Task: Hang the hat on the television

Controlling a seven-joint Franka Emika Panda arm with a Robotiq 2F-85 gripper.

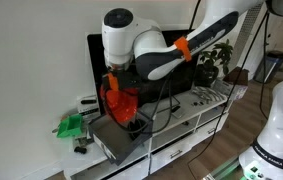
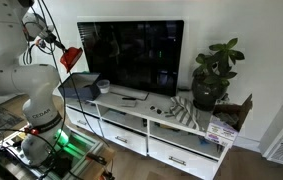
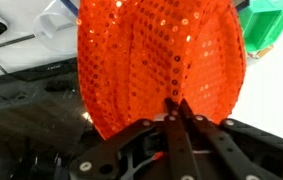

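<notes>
The hat hangs below the corner, so my gripper will next go up beside the television [image 2: 131, 55], then slightly down over its top corner nearest the hat and release.
The hat is orange-red and sequined. In the wrist view it [image 3: 156, 55] hangs from my gripper [image 3: 176, 105], whose fingers are pinched shut on its edge. In both exterior views the hat [image 1: 117, 100] [image 2: 71, 56] dangles below the gripper [image 1: 116, 78] [image 2: 61, 47], held in the air above the white cabinet's end, beside the side edge of the black television [image 2: 131, 55] [image 1: 99, 55]. The hat does not touch the television.
A white low cabinet [image 2: 176, 128] carries the television, a dark box [image 2: 81, 87] at one end, a remote [image 2: 129, 99], and a potted plant [image 2: 211, 75] at the other end. A green object [image 1: 71, 126] lies on the cabinet near the hat.
</notes>
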